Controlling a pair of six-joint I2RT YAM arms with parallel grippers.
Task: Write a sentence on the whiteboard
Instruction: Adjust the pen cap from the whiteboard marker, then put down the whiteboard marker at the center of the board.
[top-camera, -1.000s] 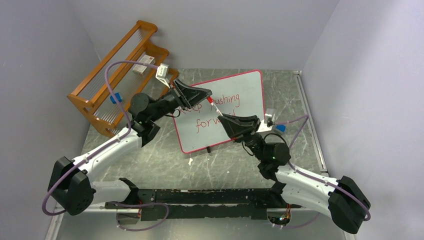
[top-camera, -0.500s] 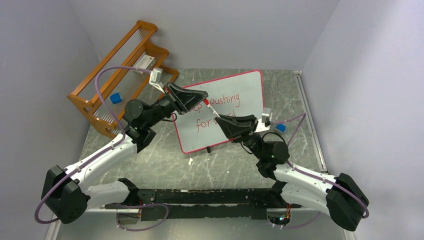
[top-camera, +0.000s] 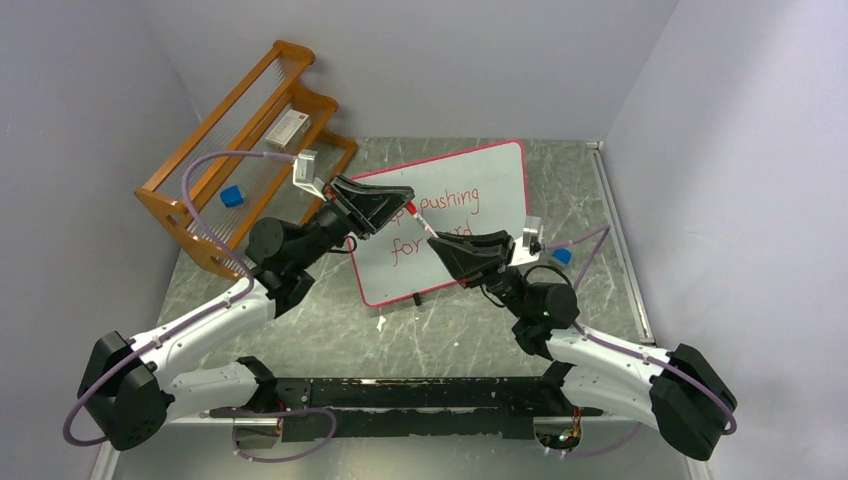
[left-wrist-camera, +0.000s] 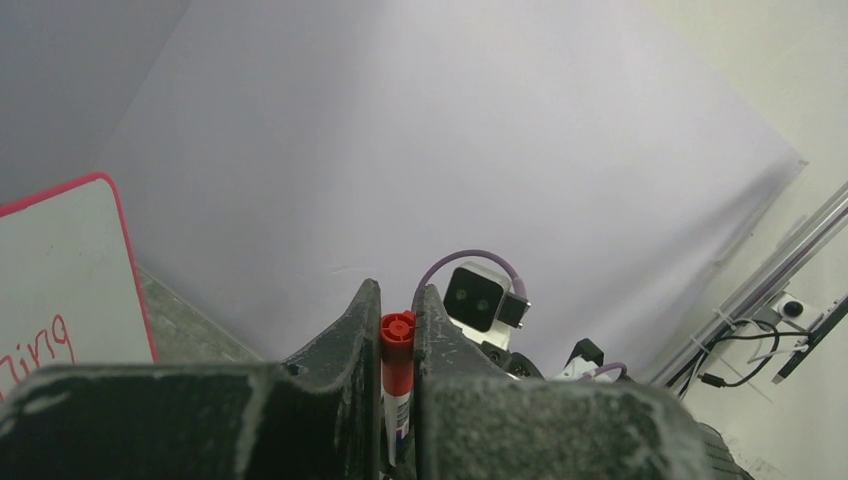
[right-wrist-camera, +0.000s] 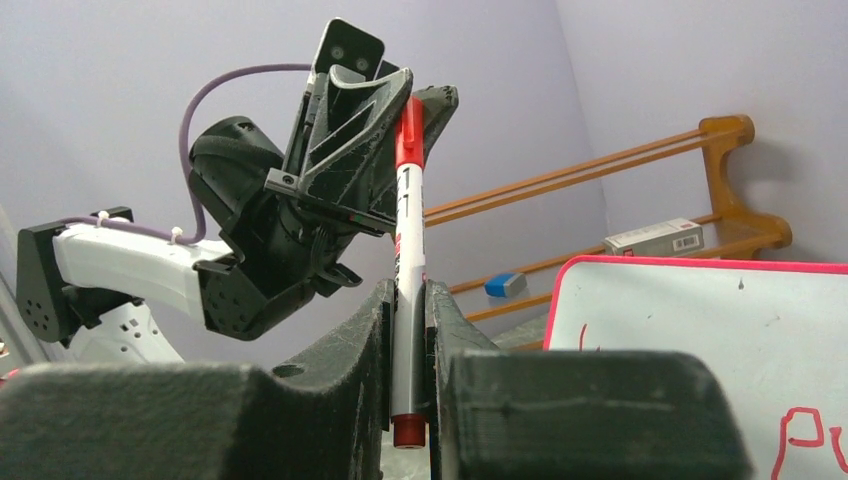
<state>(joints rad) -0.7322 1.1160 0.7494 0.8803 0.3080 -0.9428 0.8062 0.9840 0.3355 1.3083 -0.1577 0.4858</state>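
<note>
I will next lower my right gripper toward the right in the top view, onto the tabletop beside the whiteboard (top-camera: 500, 180), and release the marker there, because its red cap is on.
The whiteboard (top-camera: 500, 180) leans at the table's middle back, pink-framed. Of the red sentence (top-camera: 450, 203), "pushing" and part of "forward" show; the first word is hidden behind my left gripper. A white marker (top-camera: 420, 217) with a red cap is held in the air in front of the board by both grippers. My left gripper (left-wrist-camera: 398, 300) is shut on the red cap (left-wrist-camera: 397, 335). My right gripper (right-wrist-camera: 408, 295) is shut on the marker's white body (right-wrist-camera: 407, 250), tail end down. The cap (right-wrist-camera: 408, 135) sits on the marker, inside the left gripper (right-wrist-camera: 385, 110).
A wooden rack (top-camera: 240, 150) stands at the back left, with a blue eraser (top-camera: 232, 195) and a white box (top-camera: 288, 126) on it. A small blue object (top-camera: 562, 256) lies right of the board. Grey walls close in on both sides.
My left arm has drawn back toward the near left, its gripper staying at the marker's cap. My right gripper has shifted slightly left with the marker.
</note>
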